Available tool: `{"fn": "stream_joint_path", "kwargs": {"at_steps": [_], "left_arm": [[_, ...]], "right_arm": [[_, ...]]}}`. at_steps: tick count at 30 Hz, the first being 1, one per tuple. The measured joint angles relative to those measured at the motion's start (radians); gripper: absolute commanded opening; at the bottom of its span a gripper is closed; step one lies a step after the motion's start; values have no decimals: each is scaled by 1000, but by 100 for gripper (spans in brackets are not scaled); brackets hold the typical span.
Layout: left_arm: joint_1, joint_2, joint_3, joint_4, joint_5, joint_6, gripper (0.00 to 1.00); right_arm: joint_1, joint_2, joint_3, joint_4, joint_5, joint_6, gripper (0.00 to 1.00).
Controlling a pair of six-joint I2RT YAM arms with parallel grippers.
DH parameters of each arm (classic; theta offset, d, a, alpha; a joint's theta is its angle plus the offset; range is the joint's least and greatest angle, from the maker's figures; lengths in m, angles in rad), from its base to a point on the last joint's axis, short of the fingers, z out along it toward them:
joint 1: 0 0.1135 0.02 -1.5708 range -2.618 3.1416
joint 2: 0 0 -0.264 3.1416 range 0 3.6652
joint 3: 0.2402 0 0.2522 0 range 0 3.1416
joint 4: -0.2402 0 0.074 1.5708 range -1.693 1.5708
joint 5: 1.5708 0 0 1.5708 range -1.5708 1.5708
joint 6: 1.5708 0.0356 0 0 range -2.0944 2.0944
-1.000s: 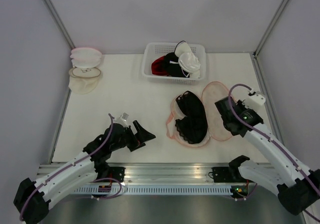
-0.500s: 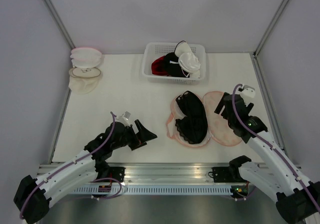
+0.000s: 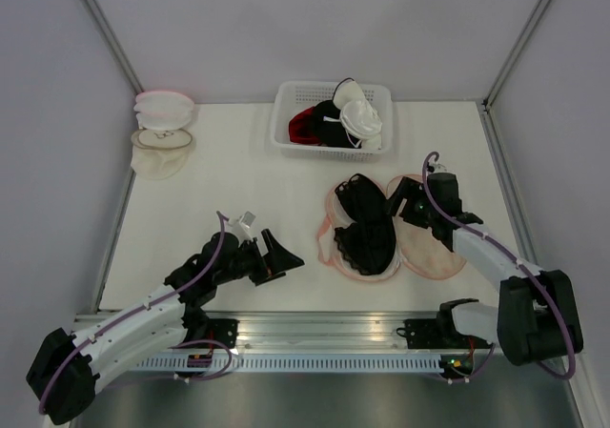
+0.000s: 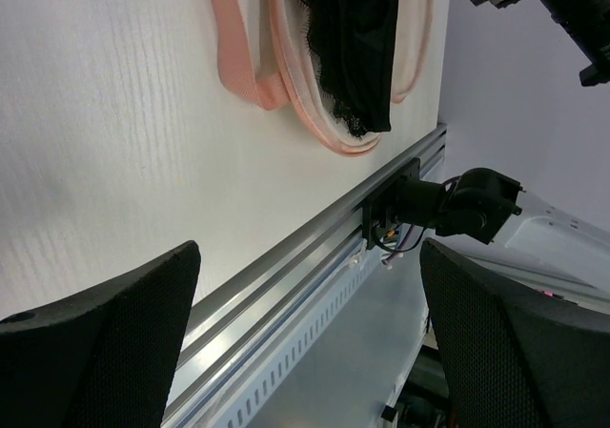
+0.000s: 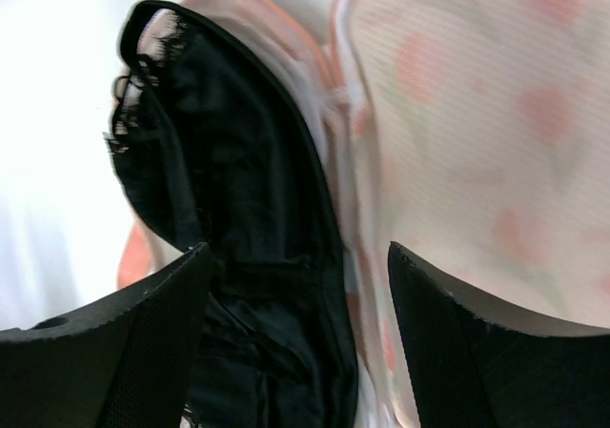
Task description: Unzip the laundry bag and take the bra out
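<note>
I should move my right gripper down and slightly back next, onto the bra's middle edge point(image 3: 390, 223) point(image 5: 330, 268) beside the floral lid, because that edge runs between its open fingers.
The laundry bag point(image 3: 434, 252) lies open on the table right of centre, its floral lid flipped flat to the right. The black lace bra point(image 3: 365, 226) lies in the bag's left half. My right gripper point(image 3: 400, 197) is open and hovers low over the seam between the bra and the lid. In the right wrist view the bra point(image 5: 238, 237) sits between and under the fingers, with the lid point(image 5: 486, 142) to the right. My left gripper point(image 3: 283, 254) is open and empty, left of the bag. In the left wrist view the bag point(image 4: 286, 94) and bra point(image 4: 357, 37) lie ahead.
A white lattice basket point(image 3: 286, 134) with red, black and white garments stands at the back centre. Two white and pink domed pouches point(image 3: 162, 109) point(image 3: 160, 152) sit at the back left, the nearer one with a print on it. An aluminium rail point(image 3: 324, 331) runs along the near edge.
My right gripper has swung left and back from the lid's right side to over the bra's right edge. The lid now lies flat. My left gripper has edged slightly right.
</note>
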Motion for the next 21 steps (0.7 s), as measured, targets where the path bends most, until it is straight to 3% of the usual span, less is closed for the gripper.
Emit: {"fn": "stream_joint_path", "kwargs": {"at_steps": [8, 14, 17, 21], "left_arm": [[0, 0, -11, 9, 1, 0, 99], [0, -1, -12, 11, 0, 0, 99], [0, 0, -12, 13, 0, 0, 99], [0, 3, -16, 23, 0, 0, 99]], "right_arm": [[-44, 158, -31, 156, -177, 3, 73], [-43, 181, -86, 259, -293, 25, 68], [-43, 179, -111, 303, -340, 42, 63], [-44, 182, -132, 352, -404, 63, 48]]}}
